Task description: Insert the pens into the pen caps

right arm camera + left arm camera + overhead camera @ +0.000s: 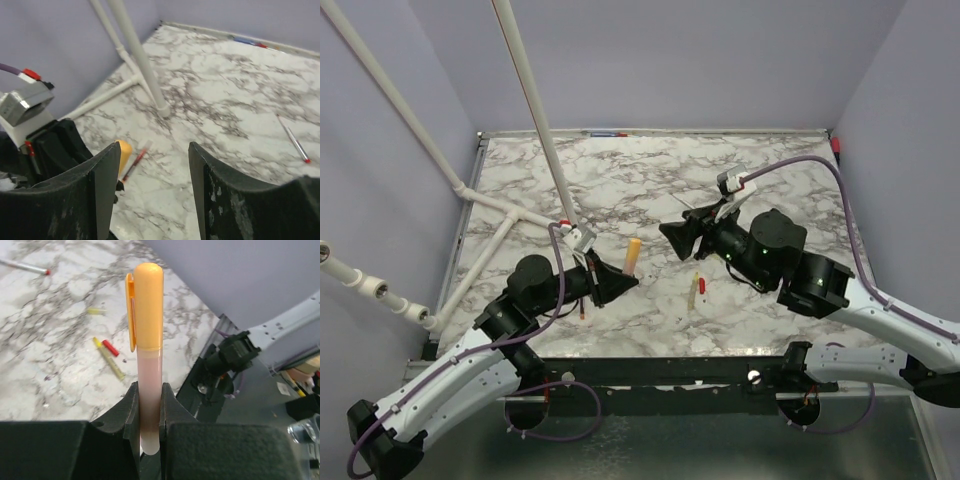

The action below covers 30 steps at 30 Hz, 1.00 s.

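My left gripper next tips down and lays the pink pen, its body already in the orange cap (148, 305), flat on the marble beside the red pen.
My left gripper (149, 390) is shut on a pen's pale pink barrel (150, 375), which stands upright with an orange cap (148, 305) on its top end. In the top view this pen (632, 255) rises from the left gripper (625, 283) near the table's middle. My right gripper (155, 150) is open and holds nothing. It hangs just right of the orange cap (124, 152) at the left gripper. A yellow pen (693, 292) and a red cap (702, 286) lie side by side on the marble. A small yellow cap (96, 311) lies farther off.
A red pen (135, 161) lies flat beyond the orange cap. A thin silver pen with a red tip (295, 142) lies toward the back. A white pipe frame (535, 110) slants down onto the table's left part. Purple walls enclose the marble table (620, 170).
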{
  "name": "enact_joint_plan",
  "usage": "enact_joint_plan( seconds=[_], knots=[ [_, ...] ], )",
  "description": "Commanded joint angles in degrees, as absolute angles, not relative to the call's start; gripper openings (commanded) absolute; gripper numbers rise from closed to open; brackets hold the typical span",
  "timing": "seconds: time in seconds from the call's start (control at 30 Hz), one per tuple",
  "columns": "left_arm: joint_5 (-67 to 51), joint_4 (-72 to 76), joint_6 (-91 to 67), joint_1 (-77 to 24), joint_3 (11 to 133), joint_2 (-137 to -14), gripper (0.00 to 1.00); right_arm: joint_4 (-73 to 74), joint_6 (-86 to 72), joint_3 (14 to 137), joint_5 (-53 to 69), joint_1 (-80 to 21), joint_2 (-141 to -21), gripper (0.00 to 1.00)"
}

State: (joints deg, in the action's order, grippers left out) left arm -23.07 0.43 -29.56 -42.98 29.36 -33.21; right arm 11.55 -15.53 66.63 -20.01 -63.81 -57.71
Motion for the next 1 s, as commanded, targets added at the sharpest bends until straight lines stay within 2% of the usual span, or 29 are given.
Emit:
enact_joint_plan(
  seconds=[0.0,0.17,0.4,0.77,0.97],
  knots=[
    [-9.24,-7.12,-33.02,-42.83,29.44,-34.89,0.0,21.72,-17.28,64.72,-32.82,-64.16,-58.21,0.61],
    [-1.11,-9.55,-37.91,-42.86,28.24,-37.22,0.0,26.15,-19.86,61.92,-37.1,-64.16,-57.96,0.61],
    [8.93,-11.43,-40.69,-42.88,25.56,-39.73,0.0,27.06,-23.74,56.74,-37.11,-64.17,-57.15,0.61],
    [16.16,-14.85,-42.88,-42.86,25.62,-53.48,0.0,27.86,-26.39,52.57,-36.14,-64.16,-59.05,0.61],
    [17.89,-15.55,-44.32,-42.83,24.87,-56.55,0.0,27.57,-26.81,51.74,-36.24,-64.16,-60.2,0.61]
  ],
)
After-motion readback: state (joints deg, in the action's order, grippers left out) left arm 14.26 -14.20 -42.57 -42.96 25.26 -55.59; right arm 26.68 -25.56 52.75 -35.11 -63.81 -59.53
